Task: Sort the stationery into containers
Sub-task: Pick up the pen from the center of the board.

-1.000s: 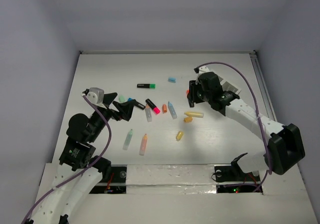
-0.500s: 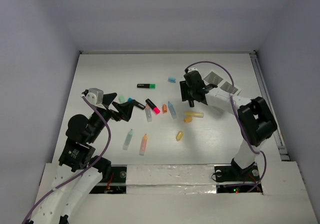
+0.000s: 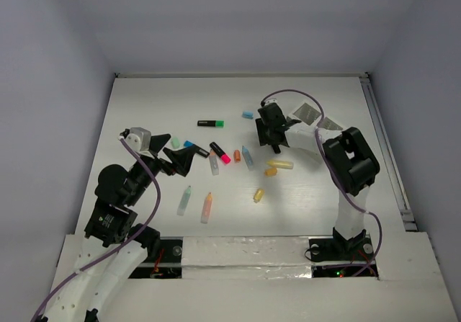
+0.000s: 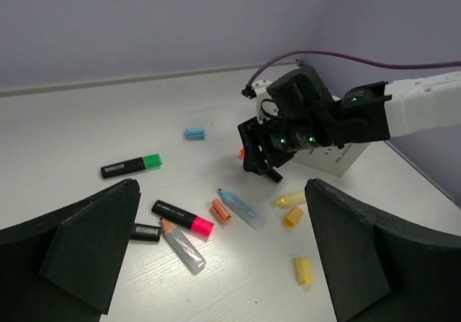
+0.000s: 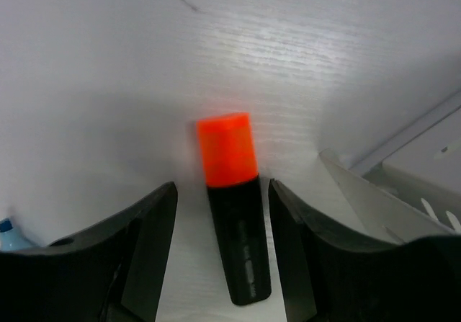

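I will slide my right gripper away from my base along the black highlighter next, and then I will close it on the highlighter's orange cap.
In the right wrist view a black highlighter with an orange cap (image 5: 229,192) lies on the table. My right gripper (image 5: 223,192) is open around it, with a gap on each side. Seen from above, this gripper (image 3: 272,140) sits just left of the white container (image 3: 310,112). My left gripper (image 4: 222,186) hovers wide open and empty over scattered stationery: a pink-capped highlighter (image 4: 182,217), a light blue marker (image 4: 241,208), an orange cap (image 4: 220,211) and a clear marker (image 4: 181,246). A yellow marker (image 3: 279,164) lies near the right gripper.
A green-capped highlighter (image 3: 210,123) and a light blue cap (image 3: 248,114) lie farther back. A mint marker (image 3: 185,200), an orange marker (image 3: 207,207) and a yellow cap (image 3: 258,194) lie near the front. The right arm's cable (image 3: 288,95) loops over the container.
My right gripper has come down around the orange-capped highlighter, which still lies on the table. The right arm has folded in leftward from the right side. The left arm has not moved.
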Tool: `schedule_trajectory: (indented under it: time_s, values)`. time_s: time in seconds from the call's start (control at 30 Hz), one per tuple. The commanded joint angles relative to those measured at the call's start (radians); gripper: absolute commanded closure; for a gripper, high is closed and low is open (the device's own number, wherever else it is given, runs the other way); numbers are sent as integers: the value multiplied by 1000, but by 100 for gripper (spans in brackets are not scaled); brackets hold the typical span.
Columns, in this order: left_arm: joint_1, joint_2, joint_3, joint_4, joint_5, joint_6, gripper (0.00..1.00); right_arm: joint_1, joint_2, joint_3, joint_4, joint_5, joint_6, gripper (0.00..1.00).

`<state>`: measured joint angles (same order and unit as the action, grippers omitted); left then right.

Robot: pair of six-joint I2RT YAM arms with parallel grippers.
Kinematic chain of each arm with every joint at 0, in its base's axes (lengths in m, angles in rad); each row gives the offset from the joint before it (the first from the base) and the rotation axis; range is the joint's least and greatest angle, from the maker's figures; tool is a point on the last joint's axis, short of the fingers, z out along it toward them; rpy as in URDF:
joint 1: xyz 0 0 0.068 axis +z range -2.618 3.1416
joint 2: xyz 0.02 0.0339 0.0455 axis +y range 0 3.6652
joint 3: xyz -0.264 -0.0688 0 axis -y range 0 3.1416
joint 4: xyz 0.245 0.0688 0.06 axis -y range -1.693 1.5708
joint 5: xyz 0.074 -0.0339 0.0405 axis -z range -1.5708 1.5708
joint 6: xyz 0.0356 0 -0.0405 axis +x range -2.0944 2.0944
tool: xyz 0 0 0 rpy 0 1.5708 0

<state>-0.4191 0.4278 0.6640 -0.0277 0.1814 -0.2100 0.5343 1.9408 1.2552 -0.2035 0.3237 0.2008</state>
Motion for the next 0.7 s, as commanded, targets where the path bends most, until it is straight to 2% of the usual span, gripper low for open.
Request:
schedule_trajectory:
  time_s: [0.0,0.2,0.33,0.5,0.57,0.6,0.67]
  values:
    - [-4,2,32,51,27,18,1,-13,20,44,52,44,-18,41]
    - [-4,11,32,54,35,21,1,-13,53,53,59,77,-24,41]
    - [-4,16,31,57,36,21,1,-22,60,56,65,57,-27,49]
    - [-4,15,29,58,38,20,1,-22,70,82,50,31,-44,48]
    - [-4,12,31,58,38,20,1,-31,70,90,49,20,-47,54]
    - [-4,11,29,58,38,18,1,-31,70,92,50,17,-49,65]
    - [-4,9,29,60,38,20,1,-31,64,96,71,8,-60,75]
